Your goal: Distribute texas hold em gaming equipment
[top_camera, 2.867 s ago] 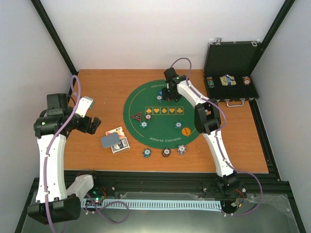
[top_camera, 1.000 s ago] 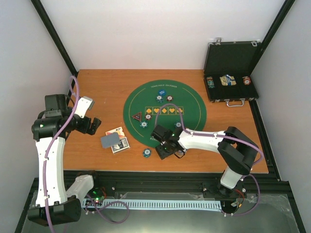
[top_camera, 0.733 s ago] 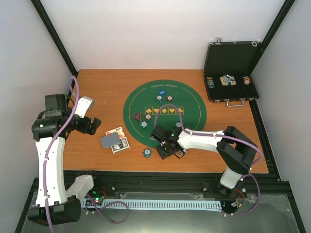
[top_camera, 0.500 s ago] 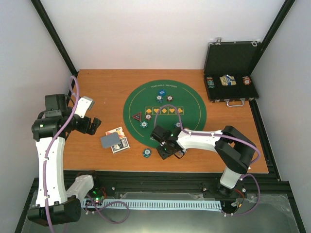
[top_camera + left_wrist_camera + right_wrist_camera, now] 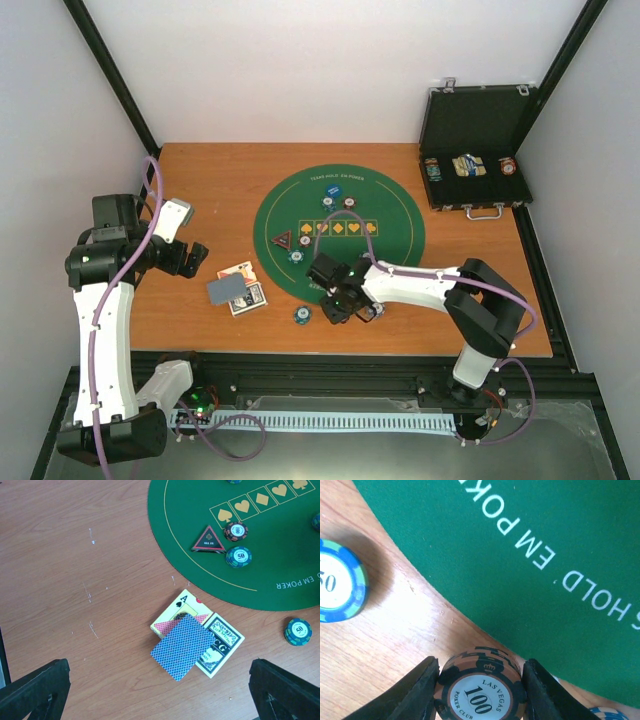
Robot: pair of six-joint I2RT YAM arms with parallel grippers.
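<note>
My right gripper lifts the chip stack, still outside the felt, outward toward the case next, then lowers it onto the mat beside the club box.
My right gripper is shut on a brown-and-black stack of "100" poker chips, a finger against each side, at the near rim of the green felt mat. A blue-green "50" chip stack lies on the wood to its left. My left gripper hangs open, with nothing between its fingers, above and left of the blue-backed playing cards. The black-and-red triangle marker sits on the mat beside two chip stacks.
The open black hard case stands at the back right with chips and cards inside. More chips lie near the mat's printed suit boxes. A blue chip peeks in beside my right finger.
My right gripper has closed on the "100" chip stack and come from the back of the mat to its near rim. The left arm has not moved.
</note>
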